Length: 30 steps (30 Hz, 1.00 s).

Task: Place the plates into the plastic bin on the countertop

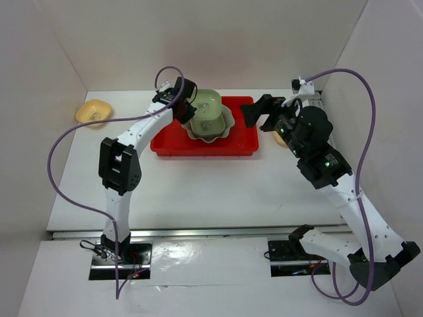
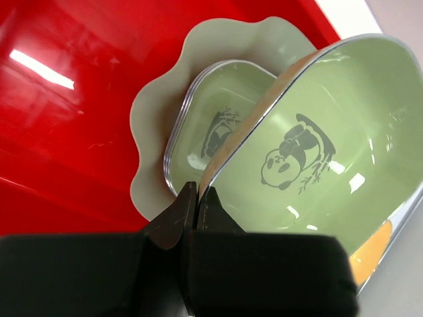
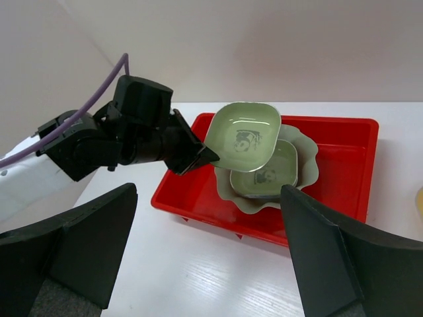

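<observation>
The second small green dish is tilted above the nested one and off its middle, so my left gripper should lower it down into that dish (image 1: pixel 209 125) (image 2: pixel 221 131) next.
The red plastic bin (image 1: pixel 172 146) lies on the white countertop (image 1: pixel 198 191). In it sits the large pale green scalloped dish (image 1: pixel 221 131) with a small green dish (image 2: pixel 218 125) inside it. My left gripper (image 2: pixel 196 195) is shut on the rim of a second small green dish (image 2: pixel 330 145) and holds it tilted above the first. In the right wrist view I see the held dish (image 3: pixel 243 135), the nested dish (image 3: pixel 264 175), the scalloped dish (image 3: pixel 307 152) and the bin (image 3: pixel 350 132). My right gripper (image 3: pixel 208 251) is open and empty, at the bin's right end (image 1: pixel 264 113).
A yellow dish (image 1: pixel 92 112) lies at the far left by the wall. Another yellow dish (image 1: pixel 282 138) peeks out right of the bin, under my right gripper. White walls enclose the countertop on three sides.
</observation>
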{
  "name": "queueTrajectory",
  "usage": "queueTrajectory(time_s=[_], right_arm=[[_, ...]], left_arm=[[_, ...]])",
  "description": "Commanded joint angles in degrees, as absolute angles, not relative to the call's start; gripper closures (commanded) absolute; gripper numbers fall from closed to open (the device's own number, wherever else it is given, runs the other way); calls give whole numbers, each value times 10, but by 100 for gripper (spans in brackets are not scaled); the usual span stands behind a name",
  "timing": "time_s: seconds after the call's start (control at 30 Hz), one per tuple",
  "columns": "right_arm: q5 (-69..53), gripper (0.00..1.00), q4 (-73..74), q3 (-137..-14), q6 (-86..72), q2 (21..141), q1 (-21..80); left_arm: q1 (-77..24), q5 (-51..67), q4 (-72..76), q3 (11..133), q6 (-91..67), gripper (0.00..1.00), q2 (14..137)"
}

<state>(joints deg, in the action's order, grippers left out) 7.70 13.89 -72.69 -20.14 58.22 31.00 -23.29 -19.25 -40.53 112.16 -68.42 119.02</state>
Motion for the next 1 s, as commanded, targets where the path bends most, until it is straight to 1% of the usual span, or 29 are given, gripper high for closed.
queueTrajectory(time_s=[0.0,0.3,0.33,0.47,0.5,0.57,0.6,0.63,0.73,0.83,0.87,0.93,0.97], right_arm=[[97,5,146,-729,-206,565,315],[108,5,166,-739,-195,548,315],[108,5,166,-739,-195,548,315],[113,5,171,-739,-190,548,315],[113,5,171,-739,-190,548,315],[113,5,171,-739,-190,548,315],[113,5,171,-739,-190,548,315],[108,5,171,-739,-190,554,315],[108,5,171,-739,-190,554,315],[130,5,171,-733,-190,554,315],[154,2,171,-725,-190,562,315],[191,0,171,-707,-196,582,308],[226,0,182,-700,-196,592,299]], left_arm=[[-236,-204,-423,1158,-738,100,1219],[-241,-193,-443,1165,-784,100,1255],[-241,-193,-443,1165,-784,89,1255],[-246,-192,-429,1165,-771,70,1253],[-252,-192,-429,1165,-771,61,1252],[-259,-209,-414,1165,-760,50,1238],[-264,-209,-414,1165,-760,46,1231],[-265,-209,-414,1171,-760,39,1231],[-265,-209,-409,1181,-750,33,1226],[-265,-198,-409,1181,-744,31,1202],[-271,-198,-403,1173,-738,30,1193],[-271,-198,-398,1167,-716,25,1173],[-277,-198,-398,1167,-707,21,1163]])
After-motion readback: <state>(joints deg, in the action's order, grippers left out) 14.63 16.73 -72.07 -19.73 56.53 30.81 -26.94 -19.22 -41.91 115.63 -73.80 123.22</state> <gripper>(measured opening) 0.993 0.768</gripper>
